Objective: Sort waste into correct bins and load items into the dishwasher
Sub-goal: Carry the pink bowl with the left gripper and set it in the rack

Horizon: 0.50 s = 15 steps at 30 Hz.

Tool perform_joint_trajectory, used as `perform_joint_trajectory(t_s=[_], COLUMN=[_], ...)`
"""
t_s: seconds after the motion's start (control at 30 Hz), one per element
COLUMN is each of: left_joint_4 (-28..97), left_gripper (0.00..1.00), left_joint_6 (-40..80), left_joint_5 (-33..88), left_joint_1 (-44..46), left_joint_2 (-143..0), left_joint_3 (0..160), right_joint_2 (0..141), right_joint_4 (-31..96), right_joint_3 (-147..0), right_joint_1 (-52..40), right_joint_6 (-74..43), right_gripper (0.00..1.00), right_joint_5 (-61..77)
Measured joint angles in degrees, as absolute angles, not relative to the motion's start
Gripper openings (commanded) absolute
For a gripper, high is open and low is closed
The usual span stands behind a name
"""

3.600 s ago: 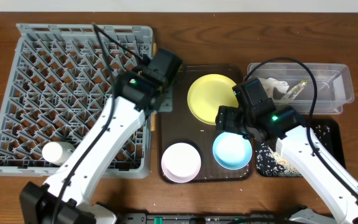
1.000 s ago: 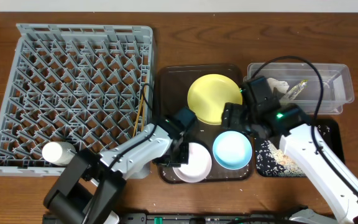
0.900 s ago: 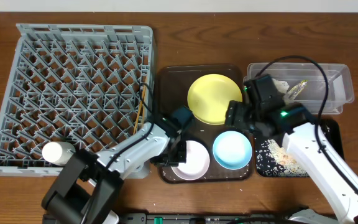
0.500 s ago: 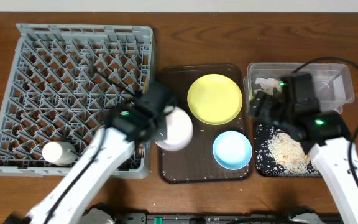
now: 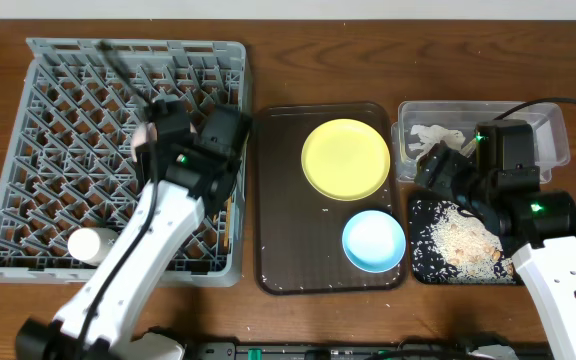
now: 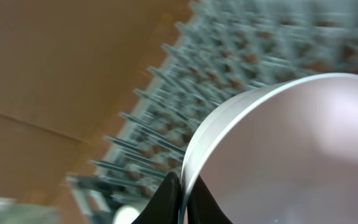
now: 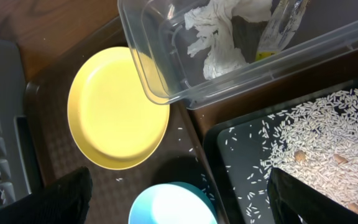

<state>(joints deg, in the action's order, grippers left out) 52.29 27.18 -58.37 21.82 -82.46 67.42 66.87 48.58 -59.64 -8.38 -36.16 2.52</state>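
Observation:
I need to lower and tilt my left gripper next, set the white bowl (image 6: pixel 278 155) on its side among the rack's empty wires standing below my left gripper, and let go of the bowl's rim.
My left gripper (image 5: pixel 168 125) is shut on the rim of the white bowl (image 6: pixel 278 155) and holds it tilted above the grey dish rack (image 5: pixel 58 110). The bowl is a motion-blurred shape in the overhead view (image 5: pixel 151 133). The small white cup (image 5: pixel 90 243) lies in the rack's front left. The chopsticks (image 5: pixel 230 215) lie along the rack's right edge. The yellow plate (image 5: pixel 346 158) and the light-blue bowl (image 5: pixel 373 240) sit on the brown tray (image 5: pixel 278 200). My right gripper (image 7: pixel 185 200) is open and empty above the front edge of the clear tub and the black tray's edge.
The clear tub (image 7: pixel 160 68) holds crumpled white paper (image 7: pixel 225 25) and the green-and-yellow wrapper (image 7: pixel 272 37). The black tray (image 7: pixel 229 155) beside it holds rice crumbs (image 7: pixel 328 137). A few grains lie on the brown tray.
My left gripper took the white bowl off the brown tray and carried it left and back over the rack. My right arm drew back to the right, toward the clear tub and the black tray.

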Motion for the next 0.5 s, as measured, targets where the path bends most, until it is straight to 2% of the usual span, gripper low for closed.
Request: perform_joint_trajectory(t_s=[0.17,0.5], left_joint_4=[50.02,43.07], left_gripper=[0.08,0.08], left_joint_6=[26.96,24.49], left_joint_5=[-67.29,-74.85], left_joint_1=[18.50,12.40], left_joint_2=[-89.43,-100.07], left_joint_3=[67.42,67.42], right_joint_2=[66.87,66.87], right_joint_4=[48.62,49.17], right_joint_3=[-59.66,-59.64], right_joint_1=[-8.38,-8.38], right_joint_6=[-36.14,-35.79], right_gripper=[0.89,0.90], right_joint_5=[2.50,2.50])
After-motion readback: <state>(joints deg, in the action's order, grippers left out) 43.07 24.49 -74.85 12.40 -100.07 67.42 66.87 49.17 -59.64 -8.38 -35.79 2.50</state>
